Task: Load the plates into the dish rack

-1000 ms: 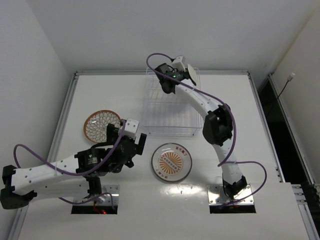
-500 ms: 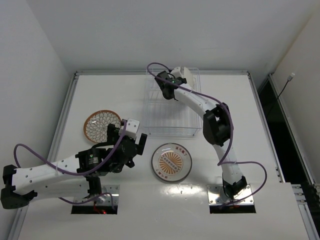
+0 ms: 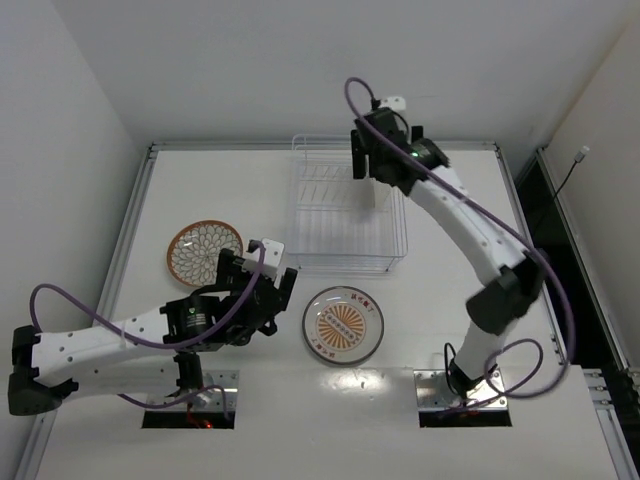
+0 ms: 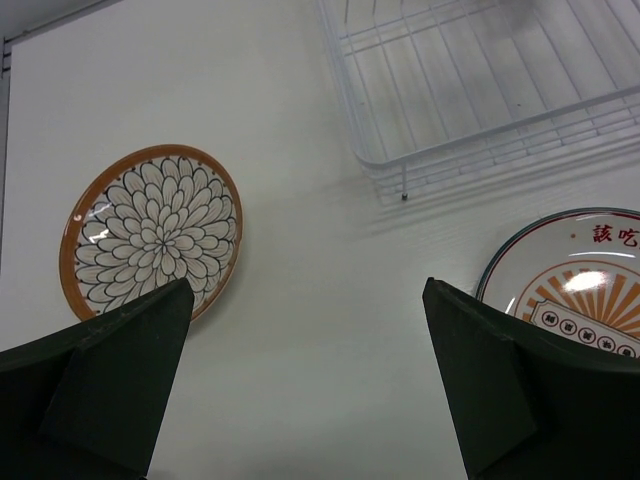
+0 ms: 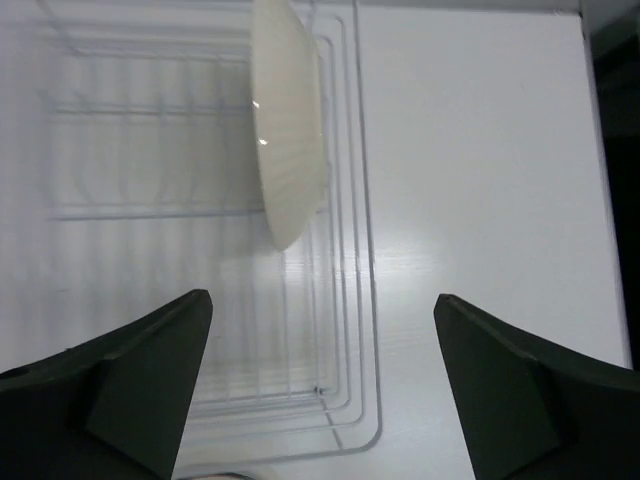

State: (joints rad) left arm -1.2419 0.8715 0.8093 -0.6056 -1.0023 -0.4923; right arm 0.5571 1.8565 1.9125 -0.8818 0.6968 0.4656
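Note:
My right gripper is about to move back and down next, and it will tilt onto the sunburst plate's rim away from my left gripper. That side of the plate is open, since the table there is empty.
The dish rack [image 3: 340, 215] of clear wire stands at the table's middle back. One plate [image 5: 285, 130] stands on edge in a slot near the rack's right side, pale underside showing; from above this plate [image 3: 380, 192] is a thin white sliver. My right gripper [image 5: 320, 300] hovers open above the rack's right rim, apart from the plate, and the top view shows that gripper [image 3: 383, 168] just behind it. An orange-rimmed plate [image 4: 150, 230] and a sunburst plate [image 4: 580, 290] lie flat on the table. My left gripper [image 4: 306, 285] hangs open over the bare table between them.
The dish rack's near left corner [image 4: 400, 185] lies just ahead of the left gripper. From above, the orange-rimmed plate [image 3: 203, 250] is left of the rack and the sunburst plate [image 3: 345, 322] is in front of it. Walls close off the left and back.
My right gripper opened and let go of the plate, then rose and swung right; the plate stays standing in the rack. The left arm barely shifted.

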